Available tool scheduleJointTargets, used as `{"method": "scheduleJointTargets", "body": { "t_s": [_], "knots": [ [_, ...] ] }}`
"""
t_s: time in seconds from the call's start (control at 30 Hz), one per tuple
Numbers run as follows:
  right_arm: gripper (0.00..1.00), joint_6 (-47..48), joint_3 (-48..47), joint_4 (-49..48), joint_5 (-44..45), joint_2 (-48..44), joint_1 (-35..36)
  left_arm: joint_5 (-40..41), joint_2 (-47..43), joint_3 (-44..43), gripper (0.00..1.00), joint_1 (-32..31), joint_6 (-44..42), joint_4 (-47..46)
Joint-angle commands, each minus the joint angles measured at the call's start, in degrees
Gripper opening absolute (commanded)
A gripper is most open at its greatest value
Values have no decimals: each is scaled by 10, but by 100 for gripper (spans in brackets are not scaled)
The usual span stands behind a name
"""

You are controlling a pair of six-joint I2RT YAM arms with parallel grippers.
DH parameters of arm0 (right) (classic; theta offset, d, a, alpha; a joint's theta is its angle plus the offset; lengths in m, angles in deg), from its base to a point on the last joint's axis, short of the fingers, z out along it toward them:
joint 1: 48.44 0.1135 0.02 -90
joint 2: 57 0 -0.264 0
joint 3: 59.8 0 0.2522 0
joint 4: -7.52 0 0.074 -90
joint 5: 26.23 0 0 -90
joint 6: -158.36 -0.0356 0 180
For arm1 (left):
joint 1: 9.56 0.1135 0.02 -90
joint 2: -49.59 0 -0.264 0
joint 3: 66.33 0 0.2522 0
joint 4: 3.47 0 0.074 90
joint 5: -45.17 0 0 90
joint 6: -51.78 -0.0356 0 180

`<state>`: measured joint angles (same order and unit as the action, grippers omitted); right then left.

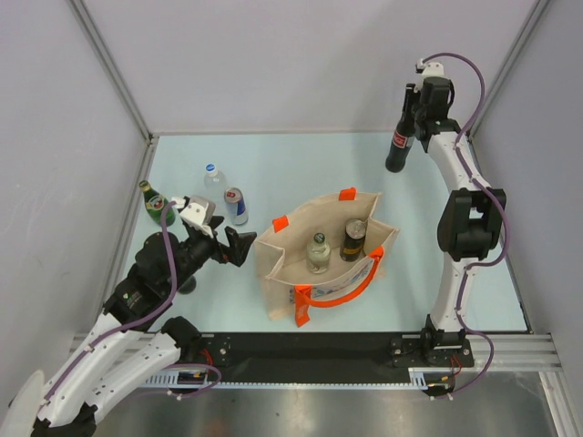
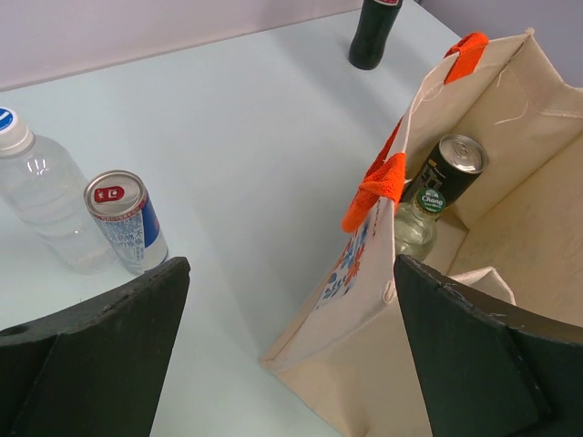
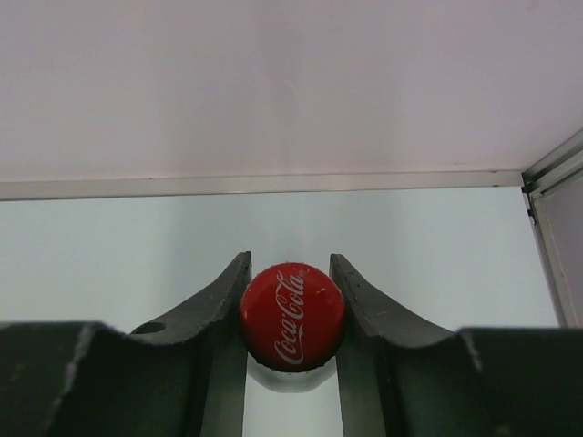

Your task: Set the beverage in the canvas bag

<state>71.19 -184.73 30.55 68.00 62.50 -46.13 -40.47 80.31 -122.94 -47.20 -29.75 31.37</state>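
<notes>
Next, my right gripper draws the cola bottle (image 1: 398,146) back to the bare tabletop beside the bag and releases it, since that spot lies back from the gripper.
The beige canvas bag (image 1: 301,273) with orange handles stands open at the table's middle; it also shows in the left wrist view (image 2: 410,364). Inside it stand a clear glass bottle (image 1: 317,252) and a dark can (image 1: 353,239). My right gripper (image 1: 407,116) is shut on the neck of a dark cola bottle (image 1: 398,146) at the far right, upright; its red cap (image 3: 291,316) sits between the fingers. My left gripper (image 1: 239,246) is open and empty, just left of the bag's near-left corner.
A blue-and-silver can (image 1: 236,206), a clear water bottle (image 1: 213,178) and a green bottle (image 1: 155,204) stand at the left, behind my left arm. Grey walls enclose the back and sides.
</notes>
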Motion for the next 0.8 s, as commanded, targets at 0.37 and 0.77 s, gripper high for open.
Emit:
{"method": "scheduleJointTargets", "body": {
  "t_s": [0.37, 0.77],
  "knots": [
    [0, 35, 97, 5, 44, -155, 5, -8, -5, 3, 100, -2, -7, -14],
    [0, 10, 253, 23, 79, -318, 12, -25, -7, 2, 100, -2, -5, -16]
  ]
}}
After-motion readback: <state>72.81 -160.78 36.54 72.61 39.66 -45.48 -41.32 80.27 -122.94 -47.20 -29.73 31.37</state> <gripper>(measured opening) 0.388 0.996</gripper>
